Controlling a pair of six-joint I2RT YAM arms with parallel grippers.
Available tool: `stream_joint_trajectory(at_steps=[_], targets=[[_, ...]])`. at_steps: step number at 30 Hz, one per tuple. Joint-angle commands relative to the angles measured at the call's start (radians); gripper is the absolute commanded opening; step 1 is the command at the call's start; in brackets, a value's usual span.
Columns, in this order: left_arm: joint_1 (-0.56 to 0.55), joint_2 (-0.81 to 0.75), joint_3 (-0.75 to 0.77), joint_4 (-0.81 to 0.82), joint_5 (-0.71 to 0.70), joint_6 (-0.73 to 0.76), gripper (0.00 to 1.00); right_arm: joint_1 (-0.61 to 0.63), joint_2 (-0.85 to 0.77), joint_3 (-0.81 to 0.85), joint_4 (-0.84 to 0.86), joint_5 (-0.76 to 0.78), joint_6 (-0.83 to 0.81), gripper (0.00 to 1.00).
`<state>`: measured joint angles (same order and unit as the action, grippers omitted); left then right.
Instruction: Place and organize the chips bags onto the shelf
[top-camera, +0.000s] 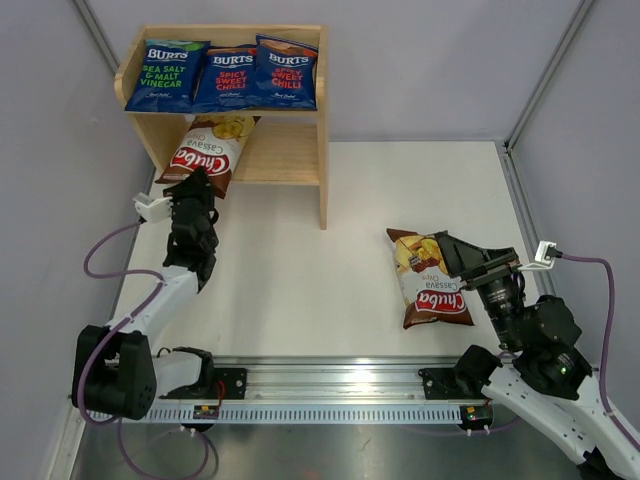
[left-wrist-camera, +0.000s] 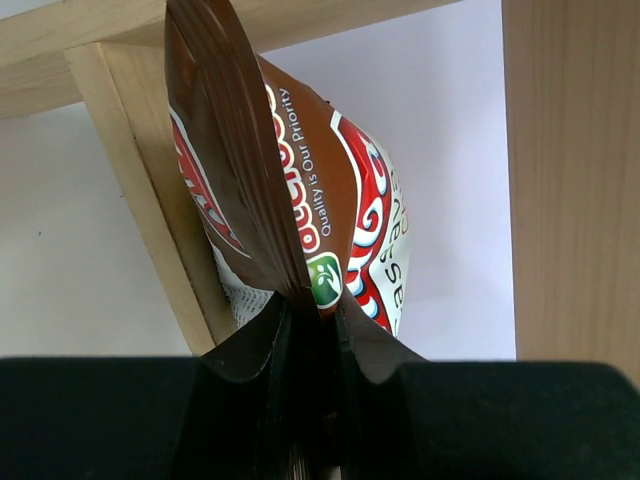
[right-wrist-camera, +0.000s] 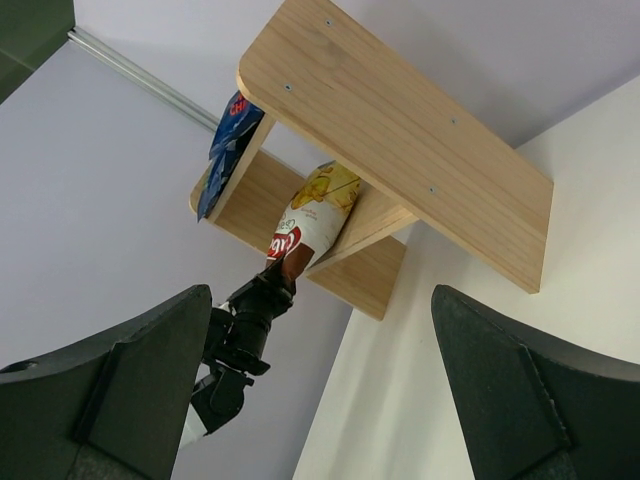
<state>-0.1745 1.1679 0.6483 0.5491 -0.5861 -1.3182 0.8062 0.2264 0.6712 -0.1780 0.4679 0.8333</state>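
The left gripper pushes slightly away from my base next, sliding the Chuba bag deeper into the shelf's lower level.
Three blue Burts chips bags (top-camera: 167, 75) (top-camera: 225, 78) (top-camera: 287, 72) lie in a row on top of the wooden shelf (top-camera: 322, 160). My left gripper (top-camera: 197, 190) is shut on the bottom seam of a brown-and-cream Chuba bag (top-camera: 210, 148), which leans with its top end inside the lower tier at the left. In the left wrist view this bag (left-wrist-camera: 300, 200) rises from the shut gripper (left-wrist-camera: 315, 330) beside the shelf's left post (left-wrist-camera: 150, 200). A second Chuba bag (top-camera: 428, 277) lies flat on the table. My right gripper (top-camera: 452, 255) hangs open over its upper right edge, holding nothing.
The right wrist view looks across at the shelf (right-wrist-camera: 400, 130), the held bag (right-wrist-camera: 315, 215) and the left arm (right-wrist-camera: 240, 340) between the open right fingers (right-wrist-camera: 150, 390). Grey walls close in the table on three sides. A metal rail (top-camera: 330, 385) runs along the near edge.
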Motion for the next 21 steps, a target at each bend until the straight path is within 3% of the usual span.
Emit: stream_joint_trajectory(at_steps=[1,14,21], targets=[[0.007,0.041,0.048,0.072,-0.083,-0.036,0.00,0.007,-0.013,-0.012,0.006,-0.003,-0.011,0.99],[0.015,0.091,0.040,0.140,-0.172,0.031,0.00,0.007,-0.019,0.010,-0.057,-0.018,-0.005,0.99],[0.018,0.118,0.045,0.147,-0.162,0.042,0.16,0.007,-0.001,0.007,-0.064,-0.017,0.007,0.99]])
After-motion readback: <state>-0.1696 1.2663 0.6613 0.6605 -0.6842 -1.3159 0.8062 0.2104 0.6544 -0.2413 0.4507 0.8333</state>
